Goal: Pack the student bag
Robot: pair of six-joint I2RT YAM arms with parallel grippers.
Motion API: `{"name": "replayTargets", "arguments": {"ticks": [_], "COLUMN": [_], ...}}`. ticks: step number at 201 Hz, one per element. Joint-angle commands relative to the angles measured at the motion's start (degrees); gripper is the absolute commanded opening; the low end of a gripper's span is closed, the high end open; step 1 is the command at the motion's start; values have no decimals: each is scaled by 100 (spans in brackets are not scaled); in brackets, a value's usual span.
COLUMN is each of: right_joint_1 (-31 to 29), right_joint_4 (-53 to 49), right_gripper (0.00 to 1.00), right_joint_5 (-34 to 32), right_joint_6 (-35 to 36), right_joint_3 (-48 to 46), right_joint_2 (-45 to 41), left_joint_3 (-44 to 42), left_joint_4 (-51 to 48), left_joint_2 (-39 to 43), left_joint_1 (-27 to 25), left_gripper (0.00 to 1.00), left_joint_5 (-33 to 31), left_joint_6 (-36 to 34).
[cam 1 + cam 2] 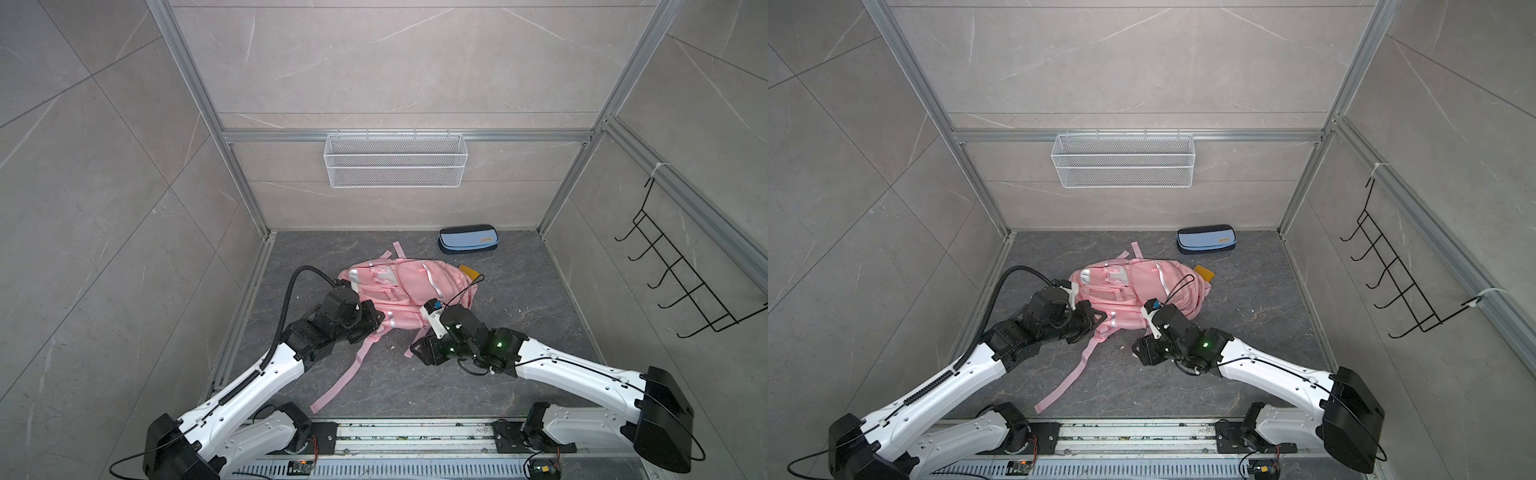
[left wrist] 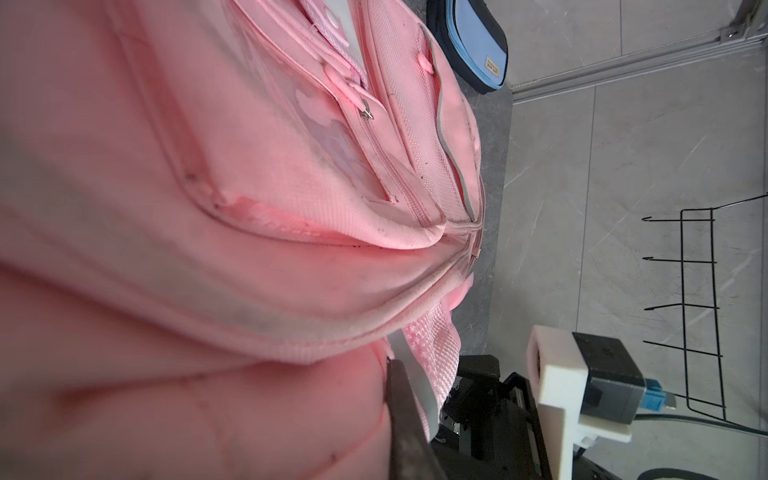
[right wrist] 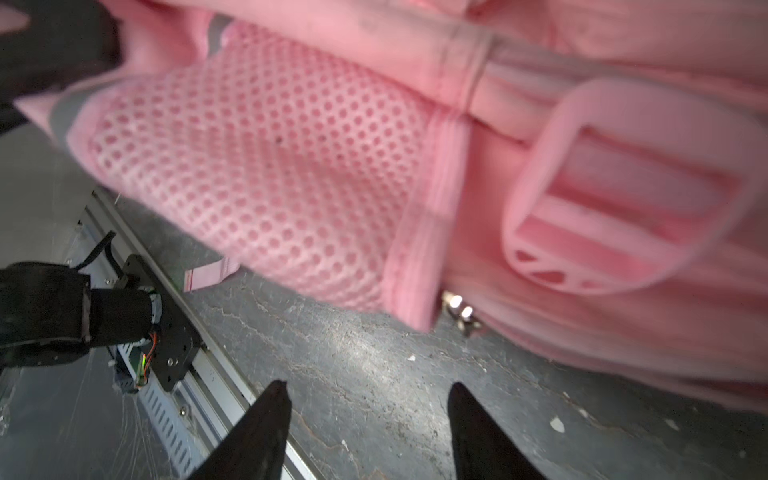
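The left gripper moves with the bag's fold away from my right gripper toward the bare floor beside the bag next, then releases it, as that bag side is clear.
The student bag (image 1: 411, 282) (image 1: 1142, 282), pink with pale stripes, is held partly raised over the middle of the dark floor. My left gripper (image 1: 374, 328) (image 1: 1096, 322) is at the bag's near edge. In the left wrist view pink fabric (image 2: 249, 166) fills the left and middle of the frame and the left gripper (image 2: 395, 365) is shut on a fold of it; only one finger shows. My right gripper (image 1: 417, 349) (image 1: 1138, 351) sits low by the bag's near right corner. In the right wrist view the right gripper (image 3: 368, 384) is open over bare floor, short of the bag's mesh panel (image 3: 270, 166).
A blue pencil case (image 1: 467, 239) (image 1: 1206, 239) lies at the back right. A yellow item (image 1: 469, 272) pokes out behind the bag. A pink strap (image 1: 345, 374) trails toward the front rail. A white wire basket (image 1: 395, 160) hangs on the back wall, a black hook rack (image 1: 685, 270) on the right wall.
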State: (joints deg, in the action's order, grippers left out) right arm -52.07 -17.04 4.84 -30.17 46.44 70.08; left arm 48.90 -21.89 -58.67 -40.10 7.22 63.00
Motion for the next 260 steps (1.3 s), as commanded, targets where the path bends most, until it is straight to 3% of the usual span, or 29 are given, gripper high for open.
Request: {"name": "replayTargets", "arguments": {"ticks": [1, 48, 85, 133, 184, 227, 260], "right_joint_1": [197, 403, 412, 509, 647, 1173, 1825], "right_joint_4": [330, 542, 508, 502, 197, -440, -1155], "right_gripper": [62, 57, 56, 23, 0, 0, 0], "right_joint_5": [-339, -158, -113, -253, -627, -678, -600], "right_joint_6": [-316, -446, -162, -9, -157, -207, 12], "right_joint_3": [-67, 12, 412, 491, 89, -378, -398], "right_joint_2": [-33, 250, 747, 856, 129, -648, -859], "left_joint_3": [458, 438, 402, 394, 334, -200, 152], "left_joint_4": [552, 564, 676, 755, 365, -37, -1027], "left_joint_2": [121, 207, 208, 220, 419, 1042, 1105], "left_joint_1": [-7, 2, 11, 11, 82, 565, 914], "left_gripper": [0, 0, 0, 0, 0, 0, 0], "left_joint_5": [524, 560, 613, 642, 288, -205, -445], "left_joint_6": [-358, -376, -360, -358, -235, 151, -405]}}
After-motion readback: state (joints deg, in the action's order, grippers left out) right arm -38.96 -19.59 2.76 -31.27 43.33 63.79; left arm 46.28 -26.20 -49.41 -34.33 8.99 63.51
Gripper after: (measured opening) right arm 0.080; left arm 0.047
